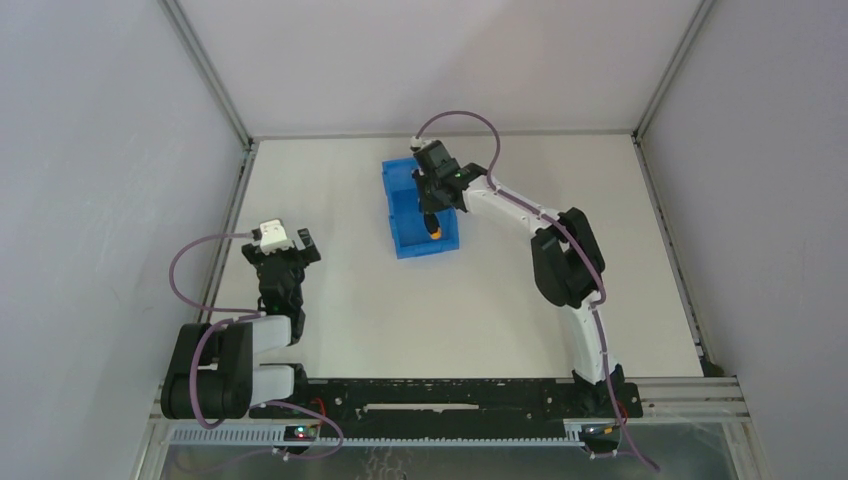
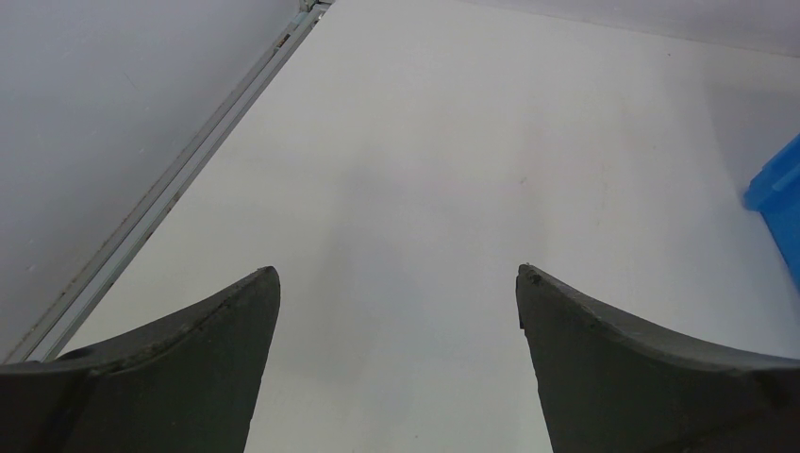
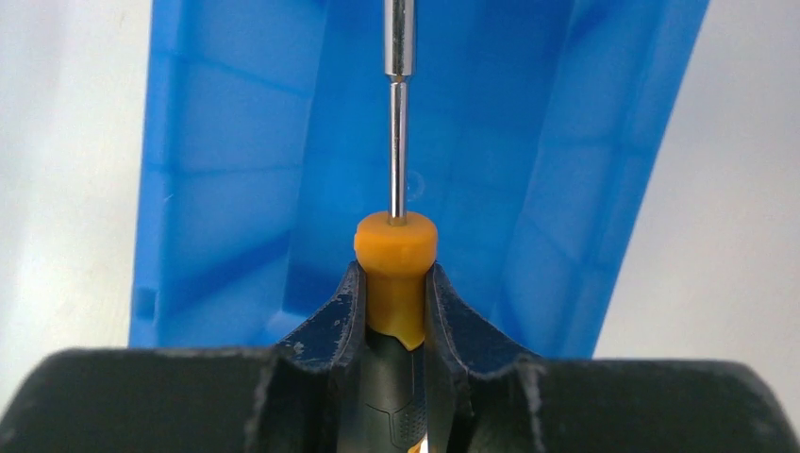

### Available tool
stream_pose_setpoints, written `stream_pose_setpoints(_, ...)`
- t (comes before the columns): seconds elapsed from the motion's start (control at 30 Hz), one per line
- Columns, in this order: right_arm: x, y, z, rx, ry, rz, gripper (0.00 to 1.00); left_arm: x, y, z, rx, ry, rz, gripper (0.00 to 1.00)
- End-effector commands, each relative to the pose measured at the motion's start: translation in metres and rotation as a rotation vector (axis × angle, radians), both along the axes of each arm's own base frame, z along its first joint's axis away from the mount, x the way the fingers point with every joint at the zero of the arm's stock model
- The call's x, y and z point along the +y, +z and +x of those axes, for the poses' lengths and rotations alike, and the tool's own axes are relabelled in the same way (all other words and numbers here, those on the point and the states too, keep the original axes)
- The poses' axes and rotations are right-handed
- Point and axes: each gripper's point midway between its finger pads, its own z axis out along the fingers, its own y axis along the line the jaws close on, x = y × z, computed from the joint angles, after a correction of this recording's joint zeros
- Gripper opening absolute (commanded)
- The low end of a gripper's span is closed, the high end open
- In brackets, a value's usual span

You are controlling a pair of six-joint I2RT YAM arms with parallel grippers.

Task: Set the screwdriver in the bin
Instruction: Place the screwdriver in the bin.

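The screwdriver (image 1: pixel 434 230) hangs lengthwise between the bin's long sides, still above the bin's bottom, so my right gripper should lower into the bin and open.
The bright blue bin (image 1: pixel 403 212) stands at the far middle of the table. My right gripper (image 1: pixel 432 205) hangs over it and is shut on the screwdriver (image 1: pixel 434 230). In the right wrist view the fingers (image 3: pixel 347 311) clamp the orange-yellow and black handle (image 3: pixel 395 274), and the thin metal shaft points into the bin (image 3: pixel 236 189). My left gripper (image 1: pixel 290 255) is open and empty at the near left; in the left wrist view its fingers (image 2: pixel 203 349) are spread wide over bare table, with a corner of the bin (image 2: pixel 778 203) at the right edge.
White enclosure walls stand on three sides, with metal rails (image 1: pixel 232 210) along the table's left and right edges. The arm bases sit on a black bar (image 1: pixel 440 392) at the near edge.
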Motion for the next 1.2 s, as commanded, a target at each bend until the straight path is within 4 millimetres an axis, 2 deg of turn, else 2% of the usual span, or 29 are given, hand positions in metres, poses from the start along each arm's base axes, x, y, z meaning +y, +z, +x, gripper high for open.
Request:
stream_pose_setpoints(0.0, 0.01, -0.004, 0.013, -0.07, 0.009, -0.004, 0.09, 0.002, 0.024, 0.009, -0.065, 0.008, 0.024, 1.0)
stream_pose_setpoints(0.27, 0.011, -0.036, 0.014, -0.059, 0.016, -0.051, 0.13, 0.001, 0.024, 0.009, -0.066, 0.007, 0.024, 1.0)
stream_pose_setpoints(0.4, 0.011, -0.042, 0.014, -0.056, 0.02, -0.063, 0.24, 0.001, 0.024, 0.009, -0.066, 0.006, 0.024, 1.0)
stream_pose_setpoints(0.47, 0.014, -0.041, 0.013, -0.06, 0.023, -0.061, 0.35, 0.001, 0.024, 0.009, -0.066, 0.007, 0.024, 1.0)
stream_pose_setpoints(0.57, 0.017, -0.036, 0.012, -0.072, 0.028, -0.061, 0.44, 0.001, 0.024, 0.009, -0.066, 0.007, 0.024, 1.0)
stream_pose_setpoints(0.83, 0.021, -0.009, 0.008, -0.108, 0.025, -0.04, 0.51, 0.001, 0.024, 0.009, -0.066, 0.007, 0.024, 1.0)
stream_pose_setpoints(0.97, 0.024, 0.005, 0.004, -0.126, 0.025, -0.027, 0.64, 0.001, 0.024, 0.009, -0.066, 0.007, 0.024, 1.0)
stream_pose_setpoints(1.17, 0.026, 0.032, -0.003, -0.158, 0.029, -0.006, 0.68, 0.001, 0.024, 0.009, -0.066, 0.007, 0.024, 1.0)
